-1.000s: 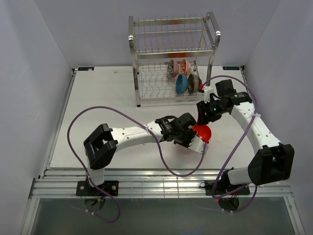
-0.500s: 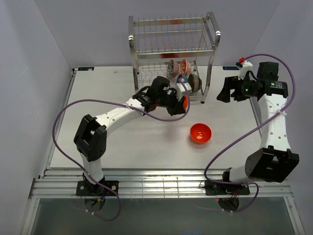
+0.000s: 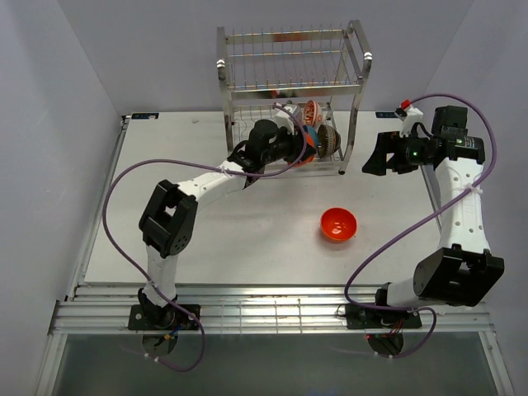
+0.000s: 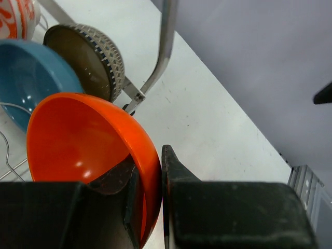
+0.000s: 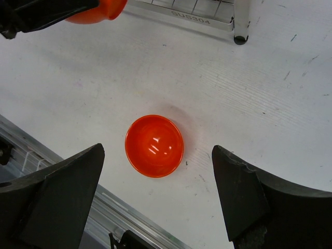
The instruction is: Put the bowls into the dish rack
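Note:
The robot's left gripper needs to go down next and tilt toward the bare rack wires beside the blue bowl (image 4: 26, 78), and let go of the orange bowl there, because that spot is empty.
My left gripper (image 3: 299, 147) is shut on the rim of a plain orange bowl (image 4: 83, 145), one finger inside and one outside, holding it tilted at the lower tier of the silver dish rack (image 3: 289, 82). In the left wrist view the blue bowl (image 4: 26, 78), the brown bowl (image 4: 85, 59) and the red-and-white patterned bowl (image 4: 15, 18) stand on edge in the rack just beyond it. A second orange-red bowl (image 3: 338, 223) sits upright on the table, also seen in the right wrist view (image 5: 154, 146). My right gripper (image 3: 375, 157) is open and empty, high above the table to the rack's right.
The rack's front right post (image 4: 165, 46) stands close to the right of the held bowl, and its foot (image 5: 240, 39) rests on the white table (image 3: 206, 231). Purple cables loop from both arms. The table's near metal rail (image 5: 67, 187) runs below the loose bowl.
My left gripper has left the table, carrying an orange bowl up and back to the rack's lower tier. My right arm swung up and away to the right. One orange-red bowl stays on the table.

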Motion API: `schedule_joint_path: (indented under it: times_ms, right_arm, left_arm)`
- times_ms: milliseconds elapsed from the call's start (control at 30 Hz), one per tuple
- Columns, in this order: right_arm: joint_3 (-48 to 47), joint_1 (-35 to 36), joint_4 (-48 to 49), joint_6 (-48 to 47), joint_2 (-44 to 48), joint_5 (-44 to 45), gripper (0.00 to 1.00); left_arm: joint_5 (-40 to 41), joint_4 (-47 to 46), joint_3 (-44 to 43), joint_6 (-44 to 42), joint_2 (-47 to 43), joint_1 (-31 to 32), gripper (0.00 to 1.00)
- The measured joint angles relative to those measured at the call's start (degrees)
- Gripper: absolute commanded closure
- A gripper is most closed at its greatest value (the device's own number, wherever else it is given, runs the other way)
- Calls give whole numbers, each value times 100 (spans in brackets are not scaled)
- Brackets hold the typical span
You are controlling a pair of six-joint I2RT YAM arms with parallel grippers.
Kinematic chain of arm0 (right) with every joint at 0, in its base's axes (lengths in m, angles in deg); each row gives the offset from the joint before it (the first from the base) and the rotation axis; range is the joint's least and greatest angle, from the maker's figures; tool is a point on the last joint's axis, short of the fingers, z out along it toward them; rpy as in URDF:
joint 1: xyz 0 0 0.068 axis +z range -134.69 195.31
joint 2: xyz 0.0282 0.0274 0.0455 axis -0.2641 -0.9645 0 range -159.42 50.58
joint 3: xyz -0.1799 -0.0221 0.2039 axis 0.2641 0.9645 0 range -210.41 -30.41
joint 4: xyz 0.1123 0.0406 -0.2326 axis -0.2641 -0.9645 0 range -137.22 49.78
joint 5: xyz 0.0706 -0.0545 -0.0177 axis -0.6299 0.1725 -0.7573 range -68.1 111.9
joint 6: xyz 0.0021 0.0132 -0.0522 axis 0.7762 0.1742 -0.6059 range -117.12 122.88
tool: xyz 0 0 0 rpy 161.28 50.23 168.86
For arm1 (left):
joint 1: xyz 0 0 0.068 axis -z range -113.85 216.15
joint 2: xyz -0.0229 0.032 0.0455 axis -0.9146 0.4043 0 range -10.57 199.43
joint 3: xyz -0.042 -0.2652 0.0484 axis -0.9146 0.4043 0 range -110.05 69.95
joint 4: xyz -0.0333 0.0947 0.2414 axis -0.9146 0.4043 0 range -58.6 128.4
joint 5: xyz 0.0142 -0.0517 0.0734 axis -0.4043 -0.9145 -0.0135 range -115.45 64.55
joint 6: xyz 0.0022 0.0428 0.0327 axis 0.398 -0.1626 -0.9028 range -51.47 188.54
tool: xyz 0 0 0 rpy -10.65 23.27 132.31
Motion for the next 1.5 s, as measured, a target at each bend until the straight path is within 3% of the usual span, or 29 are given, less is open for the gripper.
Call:
schedule_joint_path:
  times_ms: [367,767,1500]
  right_arm:
    - [83,0,-13,-85,2,17,10]
    - [308,0,-81,-131,4,22,10]
    - [415,0,-153,-269,4,22,10]
  left_arm:
    - [501,-684,103,1392,645,-267,100]
    - [973,-1154,48,1943,846,-393,100]
    - [284,-2354,-63,2745,1388,-726,100]
